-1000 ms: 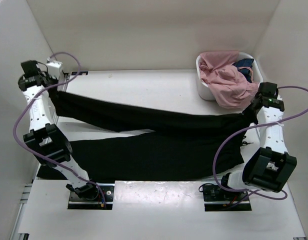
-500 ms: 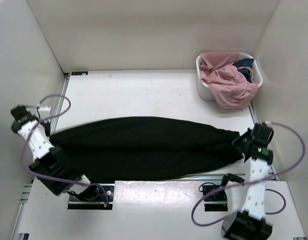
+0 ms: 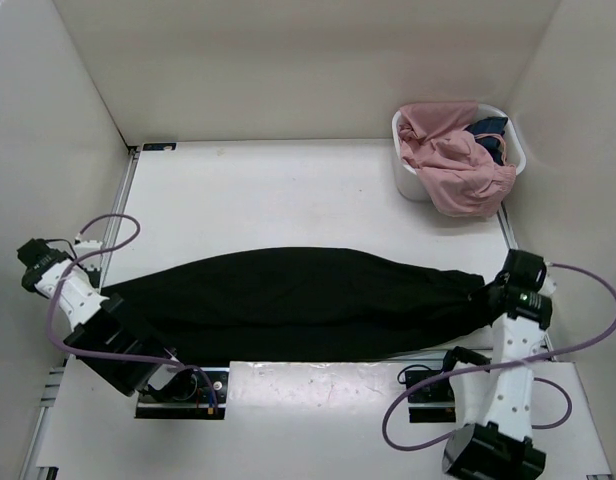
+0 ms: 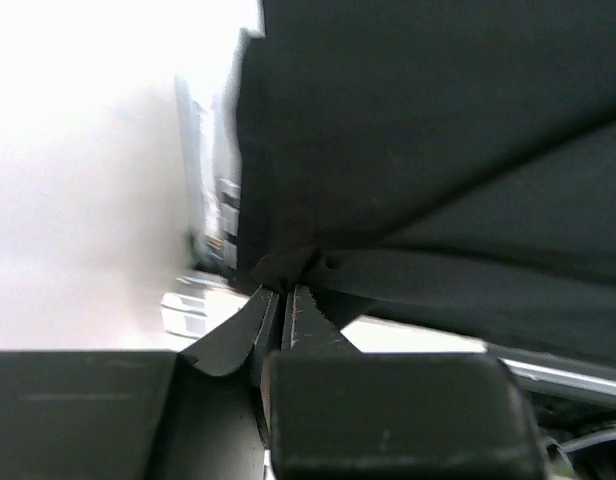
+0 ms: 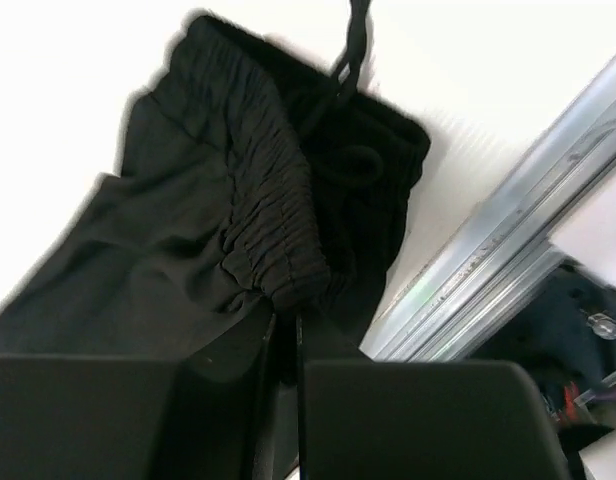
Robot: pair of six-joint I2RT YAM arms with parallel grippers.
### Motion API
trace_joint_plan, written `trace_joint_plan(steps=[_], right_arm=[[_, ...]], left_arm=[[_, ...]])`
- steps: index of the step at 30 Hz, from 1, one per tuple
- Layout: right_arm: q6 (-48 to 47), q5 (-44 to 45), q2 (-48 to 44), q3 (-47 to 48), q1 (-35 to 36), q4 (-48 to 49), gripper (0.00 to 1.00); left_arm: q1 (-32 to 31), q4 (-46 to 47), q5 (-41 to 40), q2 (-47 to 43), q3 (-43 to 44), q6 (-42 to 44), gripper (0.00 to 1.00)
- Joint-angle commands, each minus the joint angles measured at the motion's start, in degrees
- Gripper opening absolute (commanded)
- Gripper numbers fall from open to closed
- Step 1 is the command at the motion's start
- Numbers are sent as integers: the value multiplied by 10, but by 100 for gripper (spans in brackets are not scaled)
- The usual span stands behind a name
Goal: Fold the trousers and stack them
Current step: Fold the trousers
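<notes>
I will next pull the end of the trousers by the waistband toward the metal bar with my right gripper, then back toward the near table edge, because the cloth lies creased there.
The black trousers lie folded lengthwise in a long band across the near part of the table, stretched between my two grippers. My left gripper is shut on the leg end at the far left; in the left wrist view its fingers pinch a bunch of black cloth. My right gripper is shut on the waistband end at the far right; in the right wrist view the gathered elastic waistband and its drawstring show above the closed fingers.
A white basket at the back right holds a pink garment hanging over its rim and a small dark blue cloth. White walls enclose the table. A metal rail runs along the table's right edge.
Both arms have swung the lifted trouser half down and toward the near edge, laying it over the other half. Both grippers now sit lower and nearer, still gripping the cloth ends.
</notes>
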Motion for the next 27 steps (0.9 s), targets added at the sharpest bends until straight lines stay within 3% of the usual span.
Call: trace_joint_plan(steps=[1,6,14,23,26,27], right_arm=[[-4,55,39,116,-1,-9,0],[2,74,86,183,-1,-100,0],[48,67,16,83,-6,-159,0],[115,91,5,-1,-6,-147,0],[122,97,5,-1,-6,-147,13],[122,102,5,-1,-6,-147,30]], left_arm=[[4,22,21,15,74,17,14],[15,22,16,33,102,38,14],[75,22,0,8,31,90,14],[105,41,-10,8,-63,127,14],[116,41,-10,14,-69,133,14],[116,41,-15,14,-69,139,14]])
